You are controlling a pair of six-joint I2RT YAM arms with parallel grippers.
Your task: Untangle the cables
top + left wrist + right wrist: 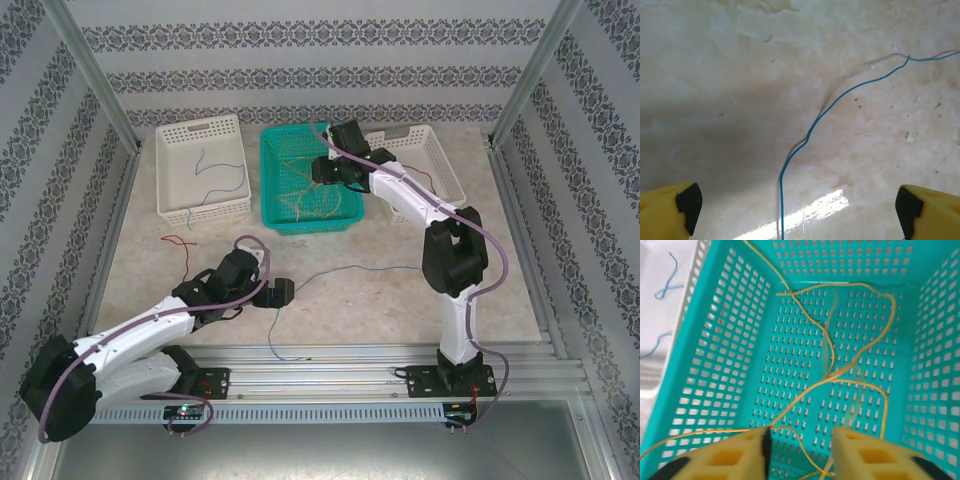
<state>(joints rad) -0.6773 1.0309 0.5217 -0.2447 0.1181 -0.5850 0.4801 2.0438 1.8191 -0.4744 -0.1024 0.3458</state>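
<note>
The blue-grey cable's curved middle lies clear of the other cables, so the left gripper needs to move outward and down along the cable onto it next.
A blue-grey cable (340,270) lies loose on the table, running from the front rail toward the right arm. My left gripper (275,293) hovers over its near part. In the left wrist view this cable (810,131) passes between the widely open fingers (675,207) of the left gripper (795,207), untouched. Yellow-orange cables (305,190) lie tangled in the teal basket (272,190). My right gripper (322,172) hangs above it, open. In the right wrist view the yellow cables (840,371) cross below the right gripper (800,442), one strand passing well below the left fingertip (752,440).
A white basket (180,140) at the back left holds a blue cable (205,165). Another white basket (440,150) stands at the back right. A red cable (180,243) lies on the table left of my left arm. Metal rails run along the near edge.
</note>
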